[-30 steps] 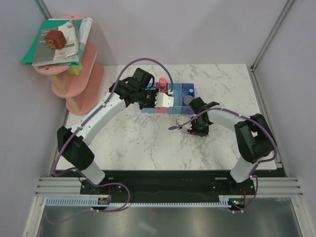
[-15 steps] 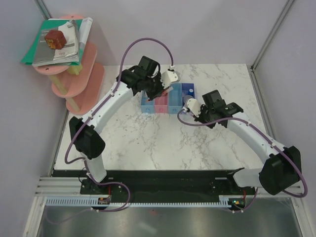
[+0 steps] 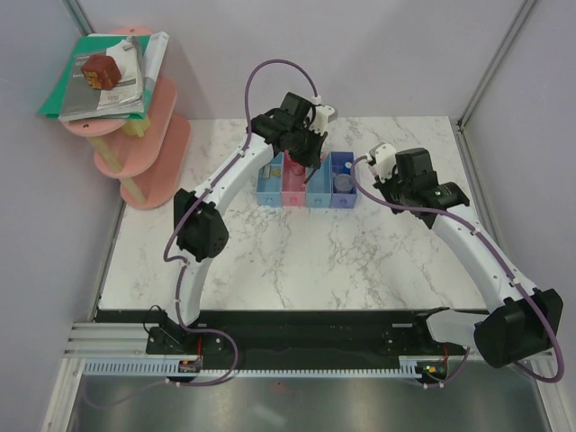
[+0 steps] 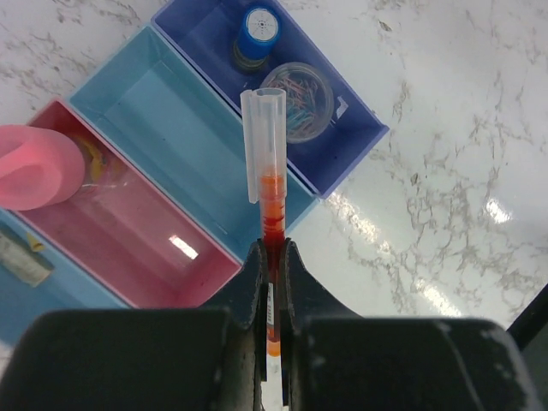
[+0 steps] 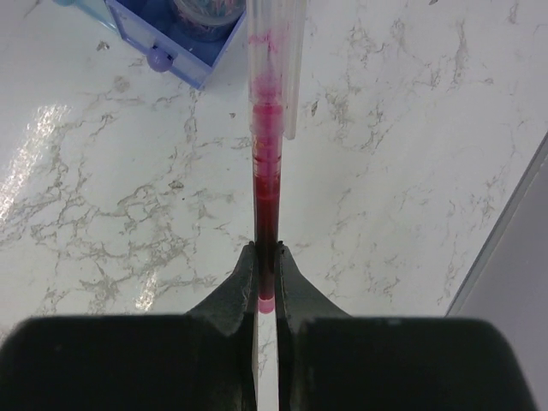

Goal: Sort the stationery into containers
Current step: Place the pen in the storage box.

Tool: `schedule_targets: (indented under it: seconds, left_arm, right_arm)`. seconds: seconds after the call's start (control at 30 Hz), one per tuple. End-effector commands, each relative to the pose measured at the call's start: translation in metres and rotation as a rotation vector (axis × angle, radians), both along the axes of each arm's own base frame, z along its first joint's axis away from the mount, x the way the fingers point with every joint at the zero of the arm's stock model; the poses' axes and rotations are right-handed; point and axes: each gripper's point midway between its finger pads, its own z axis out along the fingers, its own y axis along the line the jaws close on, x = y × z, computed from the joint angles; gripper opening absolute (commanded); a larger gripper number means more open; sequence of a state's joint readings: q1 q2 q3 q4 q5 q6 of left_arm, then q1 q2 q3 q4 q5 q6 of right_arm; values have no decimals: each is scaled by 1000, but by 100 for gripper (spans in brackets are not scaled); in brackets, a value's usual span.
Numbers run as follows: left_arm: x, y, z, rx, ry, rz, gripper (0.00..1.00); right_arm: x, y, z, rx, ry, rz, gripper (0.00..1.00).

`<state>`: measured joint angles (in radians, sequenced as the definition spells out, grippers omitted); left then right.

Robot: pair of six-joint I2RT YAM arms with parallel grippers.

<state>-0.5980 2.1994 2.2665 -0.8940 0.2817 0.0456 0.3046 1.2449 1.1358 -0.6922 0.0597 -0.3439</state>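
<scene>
The middle light blue tray (image 4: 190, 144) is empty below, so I should next lower the orange-red pen (image 4: 271, 201) with my left gripper between the tray's sides and let go of the pen there.
The four joined trays (image 3: 306, 200) stand at the table's back middle. My left gripper (image 4: 272, 248) is shut on a thin orange-red pen (image 4: 271, 201) with a clear cap. It holds the pen above the middle light blue tray (image 4: 184, 141), and it also shows in the top view (image 3: 311, 158). My right gripper (image 5: 265, 250) is shut on a dark red pen (image 5: 265, 184) with a clear cap, above bare table right of the dark blue tray (image 5: 184, 64). The dark blue tray (image 4: 201, 30) holds a grey blue-capped cylinder (image 4: 257, 30) and a clear round tub (image 4: 301, 86). A pink-capped tube (image 4: 34, 167) is in the pink tray (image 4: 145, 257).
A tiered pink round shelf (image 3: 148, 148) with stacked books and a brown block (image 3: 102, 70) stands at the back left. White walls close the back and the right side. Marble table (image 3: 297, 252) lies in front of the trays.
My left gripper has moved back and right above the trays with its pen. My right gripper has lifted its pen off the table and moved back and right, beside the dark blue tray.
</scene>
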Motion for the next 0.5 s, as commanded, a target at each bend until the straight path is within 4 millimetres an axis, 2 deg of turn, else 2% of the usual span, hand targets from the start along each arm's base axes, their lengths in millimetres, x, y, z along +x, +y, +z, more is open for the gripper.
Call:
schedule_targets:
  seconds: [0.0,0.17,0.33,0.47]
  left_arm:
    - [19,-13,-6,-104,81,150,2]
    - [46,-17,-23,-105,30,210,2]
    - [71,-24,-24,-151,-40,226,2]
    - [81,-27,-33,-157,-53,238,2]
  right_arm:
    - [16,5,38,82,-120,-51,0]
    - [20,7,44,107,-143,-61,0]
    - [18,8,38,112,-128,-56,0]
    - [16,9,35,110,-125,-47,0]
